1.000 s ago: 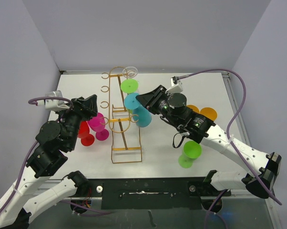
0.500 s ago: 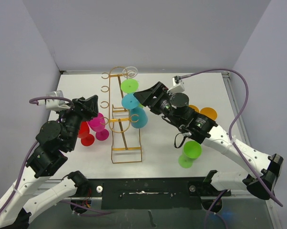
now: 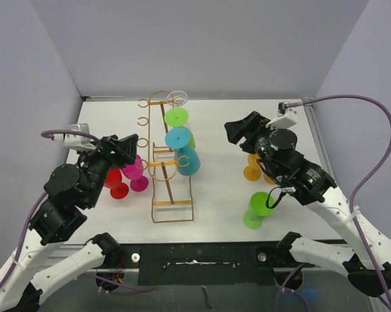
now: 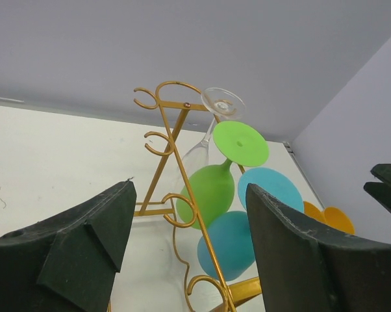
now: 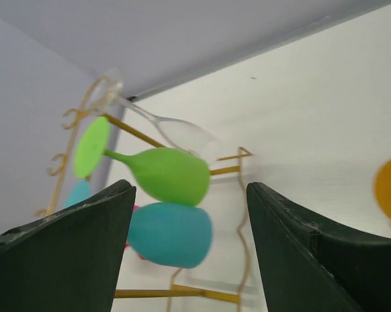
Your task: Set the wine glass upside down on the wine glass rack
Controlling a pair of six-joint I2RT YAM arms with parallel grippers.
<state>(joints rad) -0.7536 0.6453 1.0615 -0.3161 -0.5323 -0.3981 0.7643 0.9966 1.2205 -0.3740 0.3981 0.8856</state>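
Observation:
The orange wine glass has the edge of its rim facing the rack point(image 3: 162, 170), and my right gripper will move down and tip its fingers down to the glass there.
The gold wire wine glass rack point(image 3: 162, 170) stands mid-table. Three glasses hang upside down on its right side: a clear one point(image 3: 178, 97) at the top, a green one point(image 3: 176, 117) below it, then a blue wine glass point(image 3: 189, 160), also seen as the blue wine glass point(image 5: 171, 234) in the right wrist view. My right gripper point(image 3: 238, 133) is open and empty, well to the right of the rack. My left gripper point(image 3: 125, 148) is open and empty left of the rack, facing the rack point(image 4: 182, 195).
A pink glass point(image 3: 134, 170) and a red glass point(image 3: 117, 183) stand on the table under my left gripper. Two orange glasses point(image 3: 252, 171) and a green glass point(image 3: 257, 209) stand on the right, below my right arm. Walls close the back and sides.
My right gripper opened, let go of the blue glass and drew back to the right. The blue glass stays hanging on the rack. My left gripper opened slightly wider.

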